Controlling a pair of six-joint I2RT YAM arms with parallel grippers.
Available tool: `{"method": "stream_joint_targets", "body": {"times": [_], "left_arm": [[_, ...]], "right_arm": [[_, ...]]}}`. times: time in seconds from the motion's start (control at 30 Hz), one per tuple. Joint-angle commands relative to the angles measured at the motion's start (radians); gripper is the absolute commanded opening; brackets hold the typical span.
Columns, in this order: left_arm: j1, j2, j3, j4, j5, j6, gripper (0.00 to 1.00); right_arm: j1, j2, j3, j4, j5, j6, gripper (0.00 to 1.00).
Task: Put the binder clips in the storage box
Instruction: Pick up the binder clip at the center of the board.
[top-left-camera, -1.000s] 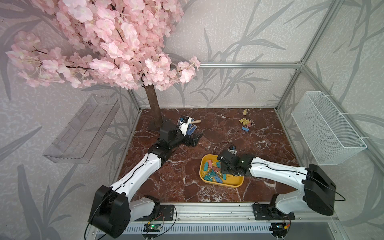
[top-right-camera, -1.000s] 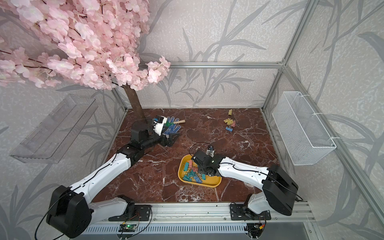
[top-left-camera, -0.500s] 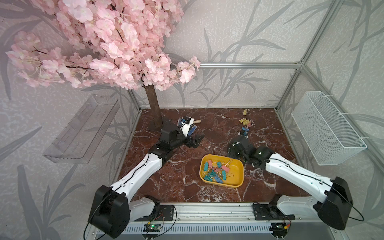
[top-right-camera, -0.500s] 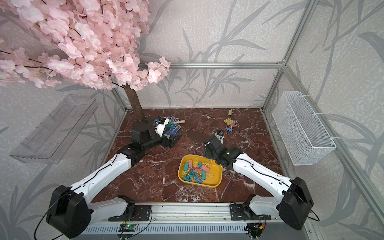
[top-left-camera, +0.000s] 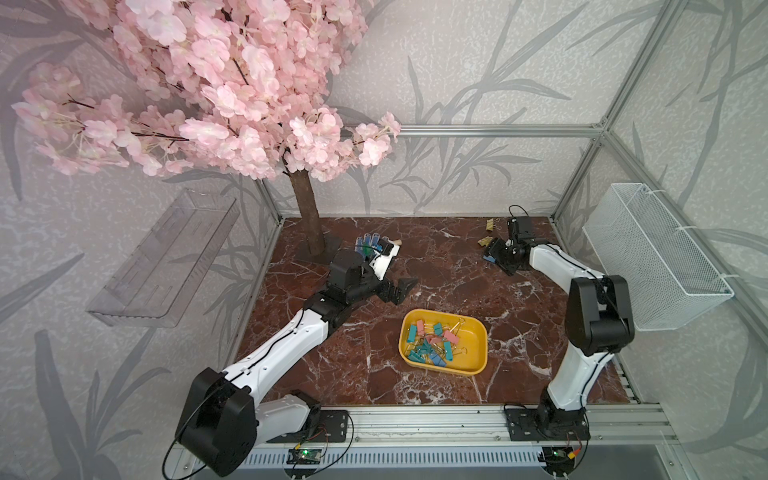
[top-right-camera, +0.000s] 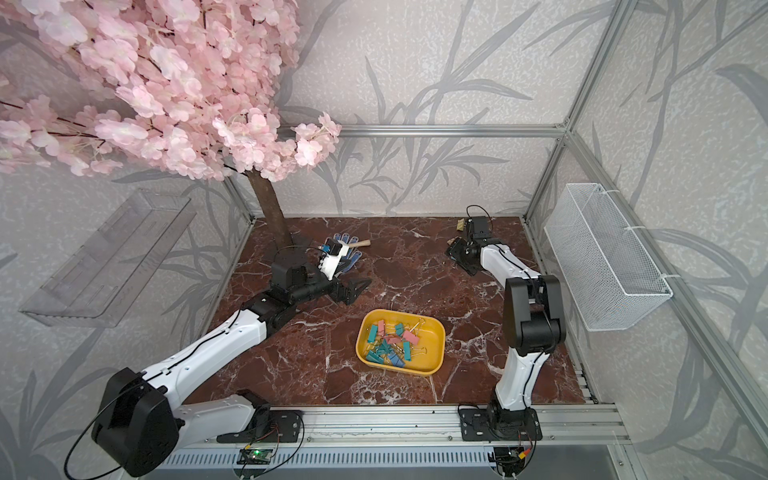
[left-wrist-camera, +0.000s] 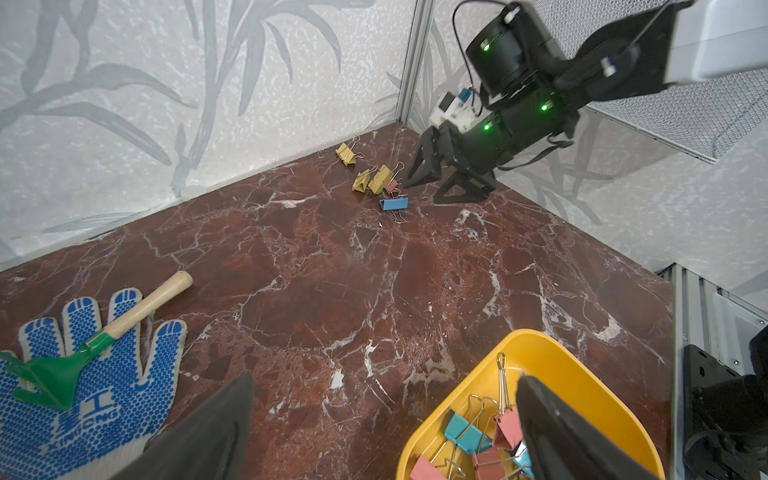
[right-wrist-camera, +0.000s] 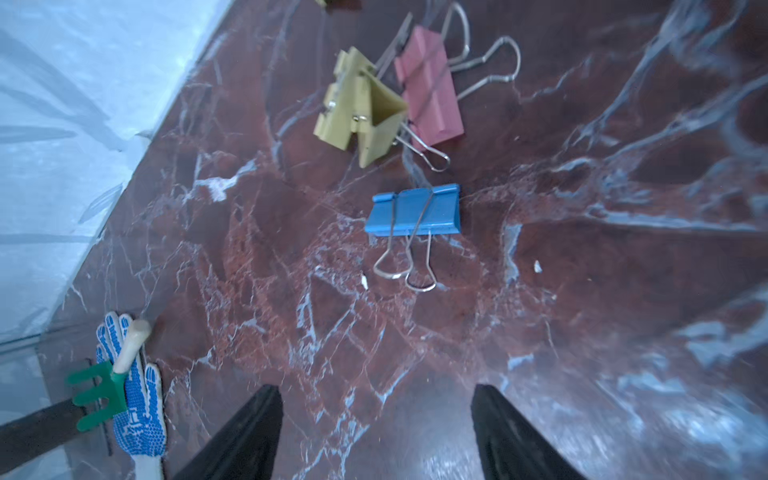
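Note:
I will next lower the open fingers of my right gripper over the blue clip's handle side (top-left-camera: 489, 258) (right-wrist-camera: 410, 232), which faces them, because the blue clip is below the gripper, just ahead of the fingers.
The yellow storage box (top-left-camera: 478, 328) (top-right-camera: 437, 336) (left-wrist-camera: 540, 345) lies near the front middle of the marble floor, with several binder clips (top-left-camera: 432, 343) (top-right-camera: 390, 343) (left-wrist-camera: 469, 432) in it. More loose clips lie at the far right: a blue one (right-wrist-camera: 413, 210) (left-wrist-camera: 394, 203), yellow ones (right-wrist-camera: 361, 112) (left-wrist-camera: 374, 179) and a pink one (right-wrist-camera: 428, 83). My right gripper (top-left-camera: 496, 262) (top-right-camera: 459, 262) (right-wrist-camera: 376, 390) hovers just beside the blue clip, open and empty. Behind and to the left of the box, my left gripper (top-left-camera: 401, 290) (top-right-camera: 356, 291) (left-wrist-camera: 386, 382) is wide open and empty.
A blue-dotted glove (left-wrist-camera: 91, 374) (top-left-camera: 370, 245) with a small green rake (left-wrist-camera: 62, 370) on it lies by the tree trunk (top-left-camera: 307, 220) at the back left. A white wire basket (top-left-camera: 652, 257) hangs on the right wall, a clear shelf (top-left-camera: 166, 257) on the left.
My right arm has swung from over the storage box to the far right corner, beside the loose clips. The left arm has barely moved.

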Motion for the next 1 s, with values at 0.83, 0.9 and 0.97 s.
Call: {"method": "stream_joint_targets", "body": {"times": [0.83,0.9,0.97], "left_arm": [[-0.016,0.018,0.0,0.005,-0.008,0.02,1.0],[-0.016,0.019,0.001,0.004,-0.006,0.019,1.0],[-0.016,0.019,0.001,0.005,-0.006,0.02,1.0]], "right_arm": [[-0.101,0.049,-0.193,0.408,-0.29,0.329,0.06],[-0.101,0.003,-0.229,0.398,-0.295,0.304,0.03],[-0.101,-0.044,-0.263,0.383,-0.305,0.285,0.02]]}}
